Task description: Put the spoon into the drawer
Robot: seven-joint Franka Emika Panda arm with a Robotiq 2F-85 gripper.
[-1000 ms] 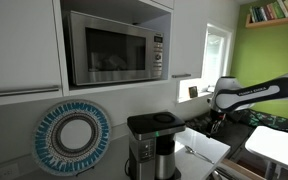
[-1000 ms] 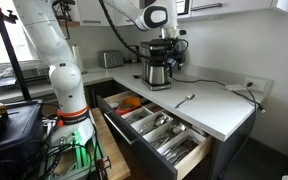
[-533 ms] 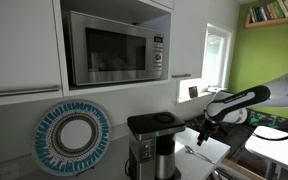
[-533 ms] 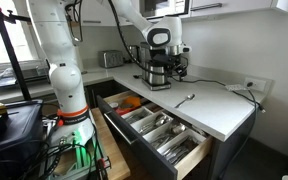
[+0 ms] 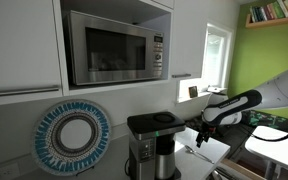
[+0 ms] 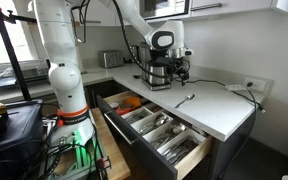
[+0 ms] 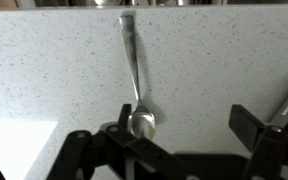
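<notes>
Next, my gripper moves down and to the left in the wrist view onto the thin handle beside the bowl, because the spoon lies below and off-center between my fingers.
A metal spoon lies flat on the speckled white counter. In the wrist view its bowl is near the left finger and its handle runs away toward the counter's far edge. It also shows small on the counter in an exterior view. My gripper is open and empty, hovering above the counter with the spoon bowl just inside the left finger. In an exterior view the gripper hangs over the counter near the coffee maker. The drawer stands pulled open below the counter, with cutlery in its tray.
A black and steel coffee maker stands on the counter beside the gripper; it also shows in front in an exterior view. A toaster sits further back. A microwave hangs above. A cable lies near the wall socket.
The arm has lowered beside the coffee maker toward the counter, bringing the open gripper down over the spoon. The spoon and drawer have not moved.
</notes>
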